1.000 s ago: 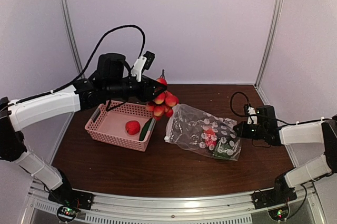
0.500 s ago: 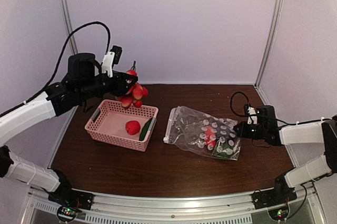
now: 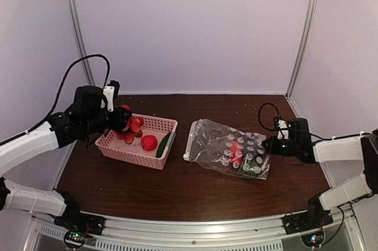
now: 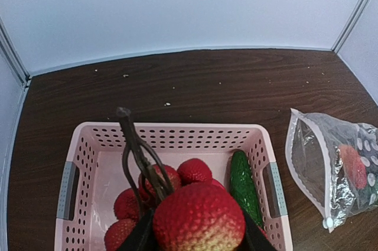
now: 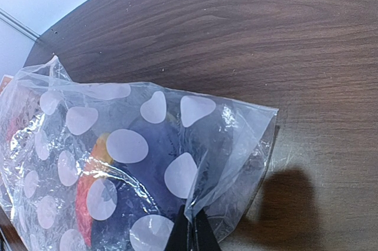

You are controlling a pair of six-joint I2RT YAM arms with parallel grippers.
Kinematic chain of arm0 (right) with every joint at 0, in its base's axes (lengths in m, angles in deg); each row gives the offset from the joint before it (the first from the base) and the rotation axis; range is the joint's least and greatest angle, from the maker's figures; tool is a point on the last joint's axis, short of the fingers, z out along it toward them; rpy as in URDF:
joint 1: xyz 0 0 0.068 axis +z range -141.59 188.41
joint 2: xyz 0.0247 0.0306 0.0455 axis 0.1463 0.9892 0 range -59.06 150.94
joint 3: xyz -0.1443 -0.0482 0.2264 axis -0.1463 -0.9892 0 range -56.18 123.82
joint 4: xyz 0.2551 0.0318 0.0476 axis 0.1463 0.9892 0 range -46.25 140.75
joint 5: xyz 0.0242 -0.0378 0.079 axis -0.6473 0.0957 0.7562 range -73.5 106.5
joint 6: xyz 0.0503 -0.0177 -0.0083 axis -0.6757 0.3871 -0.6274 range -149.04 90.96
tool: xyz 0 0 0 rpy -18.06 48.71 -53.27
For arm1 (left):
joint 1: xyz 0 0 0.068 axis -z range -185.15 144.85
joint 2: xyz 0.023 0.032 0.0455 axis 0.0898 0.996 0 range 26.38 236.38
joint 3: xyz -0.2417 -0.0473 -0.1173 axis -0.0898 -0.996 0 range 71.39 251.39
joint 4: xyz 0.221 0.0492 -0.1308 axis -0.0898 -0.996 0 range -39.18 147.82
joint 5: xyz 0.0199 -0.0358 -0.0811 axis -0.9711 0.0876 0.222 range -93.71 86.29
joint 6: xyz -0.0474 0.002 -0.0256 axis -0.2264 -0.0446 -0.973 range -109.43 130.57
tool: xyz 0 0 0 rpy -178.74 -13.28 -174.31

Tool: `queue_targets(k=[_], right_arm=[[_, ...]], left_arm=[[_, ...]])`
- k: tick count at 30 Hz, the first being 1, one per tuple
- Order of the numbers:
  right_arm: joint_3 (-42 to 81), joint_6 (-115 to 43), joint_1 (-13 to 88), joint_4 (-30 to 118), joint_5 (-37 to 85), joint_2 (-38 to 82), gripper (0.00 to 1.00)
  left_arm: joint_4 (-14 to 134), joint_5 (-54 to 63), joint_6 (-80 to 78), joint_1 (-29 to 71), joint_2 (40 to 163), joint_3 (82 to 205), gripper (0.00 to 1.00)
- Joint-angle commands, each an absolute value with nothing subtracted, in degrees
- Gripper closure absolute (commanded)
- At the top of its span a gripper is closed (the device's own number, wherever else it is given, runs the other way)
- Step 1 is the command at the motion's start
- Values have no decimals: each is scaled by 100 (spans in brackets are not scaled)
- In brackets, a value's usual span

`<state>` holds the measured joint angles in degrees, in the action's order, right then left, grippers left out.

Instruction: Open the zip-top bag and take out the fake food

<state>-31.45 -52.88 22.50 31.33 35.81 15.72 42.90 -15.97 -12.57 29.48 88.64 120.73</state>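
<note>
Next, my left gripper lowers the berries into the pink basket's end away from the bag (image 4: pixel 116 191).
The zip-top bag (image 3: pixel 230 149) lies on the table at centre right, its open mouth facing left. Red, dark purple and green fake food (image 3: pixel 236 152) shows through it. My left gripper (image 3: pixel 121 122) is shut on a bunch of red berries (image 4: pixel 198 215) and holds it over the pink basket (image 3: pixel 168 123). In the left wrist view the bunch's brown stem (image 4: pixel 133 147) sticks up and the bag's mouth (image 4: pixel 307 162) is at the right. My right gripper (image 5: pixel 190 234) is shut on the bag's bottom corner (image 5: pixel 236 162), and an eggplant (image 5: pixel 150 174) shows through the plastic.
The pink basket (image 4: pixel 177 136) holds a red tomato (image 3: pixel 149 142) and a green cucumber (image 4: pixel 243 185). White booth walls and metal posts (image 3: pixel 302 32) close in the back and sides. The right arm's cable (image 3: pixel 267 115) loops over the table behind it.
My left gripper has carried the berry bunch from beside the bag's mouth leftward and down, to just over the basket. The right gripper and the bag have stayed put.
</note>
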Motion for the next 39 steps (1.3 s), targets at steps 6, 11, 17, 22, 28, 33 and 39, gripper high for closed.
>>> queue_targets(k=[6, 11, 17, 22, 28, 33, 39], right_arm=[[-3252, -5295, 2213, 3039, 3584, 1608, 100], [-3254, -5302, 2207, 3032, 3588, 1638, 100], [-3254, -5303, 2210, 3014, 3589, 1660, 100], [-3251, -5286, 2212, 3041, 3585, 1645, 100], [-3254, -5269, 2209, 3047, 3585, 1591, 100], [-3246, -5230, 2208, 3047, 3600, 1591, 100], [-3237, -5101, 2212, 3003, 3742, 1548, 100]], left_arm=[[4697, -1870, -1479, 2718, 8862, 11550, 100], [4977, -1723, -1509, 2518, 9228, 11342, 100], [5333, -1453, -1499, 2146, 10002, 11369, 100], [5439, -1266, -1539, 1802, 10763, 11596, 100], [5393, -1320, -1463, 1606, 11370, 11843, 97], [5363, -1122, -1428, 1597, 11352, 11929, 70], [5439, -766, -1265, 1603, 10789, 11884, 40]])
